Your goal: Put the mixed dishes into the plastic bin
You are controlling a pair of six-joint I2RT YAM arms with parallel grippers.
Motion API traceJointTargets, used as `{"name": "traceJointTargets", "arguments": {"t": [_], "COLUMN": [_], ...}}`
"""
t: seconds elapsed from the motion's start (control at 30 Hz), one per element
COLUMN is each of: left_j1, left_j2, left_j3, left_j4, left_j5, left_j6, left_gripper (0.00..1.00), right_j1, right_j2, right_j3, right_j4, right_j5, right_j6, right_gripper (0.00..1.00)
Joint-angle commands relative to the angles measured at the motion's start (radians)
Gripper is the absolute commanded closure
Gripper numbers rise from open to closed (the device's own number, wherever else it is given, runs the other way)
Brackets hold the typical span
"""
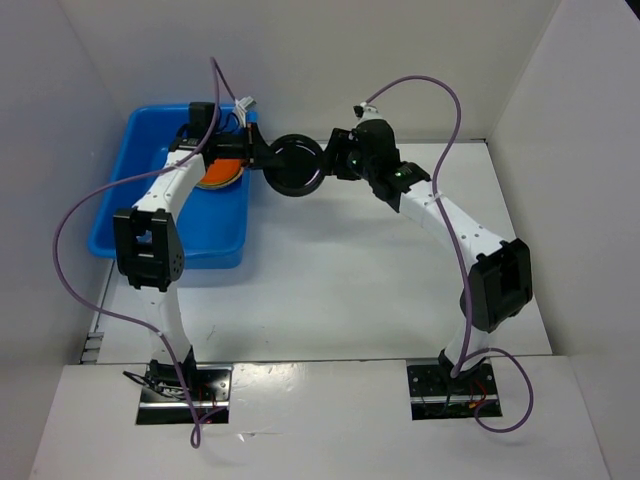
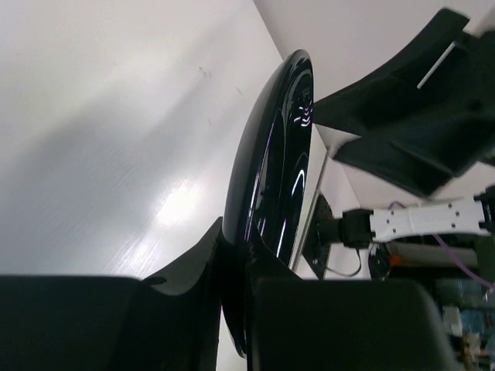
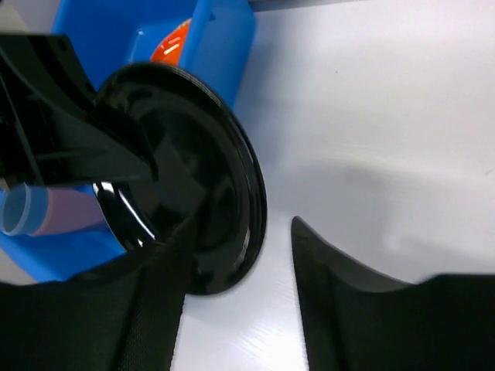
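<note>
The black plate hangs outside the bin, so my left gripper will next carry it to the left in the top view, then down onto the orange plate [image 1: 222,172].
The black plate [image 1: 295,165] is held roughly flat above the table, just right of the blue plastic bin [image 1: 150,235]. My left gripper [image 1: 262,160] is shut on the plate's left rim; in the left wrist view the plate [image 2: 274,154] stands clamped between my fingers [image 2: 186,270]. My right gripper [image 1: 335,160] is open at the plate's right rim. In the right wrist view the plate [image 3: 186,193] lies against the left finger [image 3: 147,309], with a wide gap to the other. An orange plate [image 1: 222,172] lies in the bin.
A pink cup [image 3: 66,210] and a blue cup [image 3: 15,209] lie in the bin [image 3: 224,39] beside the orange plate [image 3: 170,42]. White walls enclose the table on three sides. The left arm's forearm stretches over the bin.
</note>
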Motion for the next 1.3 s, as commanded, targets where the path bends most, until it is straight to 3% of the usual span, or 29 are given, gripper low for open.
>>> {"name": "traceJointTargets", "arguments": {"t": [0.0,0.07,0.1,0.23,0.37,0.5,0.63,0.73,0.97,1.13,1.27], "left_j1": [0.061,0.137,0.164,0.279,0.356,0.369,0.369,0.346,0.300,0.291,0.271], "left_j2": [0.013,0.004,-0.007,-0.046,-0.074,-0.053,0.019,0.064,0.096,0.189,0.257], "left_j3": [0.023,0.023,0.023,-0.008,-0.098,-0.137,-0.134,-0.106,-0.106,-0.022,0.081], "left_j4": [0.080,0.132,0.143,0.236,0.369,0.411,0.411,0.357,0.334,0.264,0.178], "left_j5": [-0.054,-0.086,-0.142,-0.346,-0.463,-0.592,-0.652,-0.713,-0.968,-0.954,-0.914], "left_j6": [-0.062,-0.157,-0.183,-0.306,-0.457,-0.510,-0.536,-0.536,-0.536,-0.545,-0.495], "left_gripper": [1.00,1.00,1.00,1.00,1.00,1.00,0.99,0.91,0.91,0.91,0.83], "right_j1": [0.003,0.003,0.003,0.003,0.003,-0.006,-0.015,-0.015,-0.033,-0.043,-0.052], "right_j2": [-0.021,-0.051,-0.084,-0.159,-0.192,-0.221,-0.239,-0.262,-0.284,-0.293,-0.293], "right_j3": [0.023,-0.002,-0.031,-0.112,-0.198,-0.263,-0.306,-0.329,-0.361,-0.370,-0.381], "right_j4": [0.053,0.065,0.074,0.094,0.094,0.094,0.104,0.104,0.113,0.104,0.104], "right_j5": [0.015,0.044,0.062,0.147,0.193,0.193,0.204,0.224,0.224,0.215,0.204], "right_j6": [0.007,0.007,0.016,0.016,0.036,0.056,0.056,0.065,0.065,0.065,0.074], "right_gripper": [0.39,0.29,0.18,0.10,0.07,0.06,0.03,0.01,0.01,0.01,0.01]}}
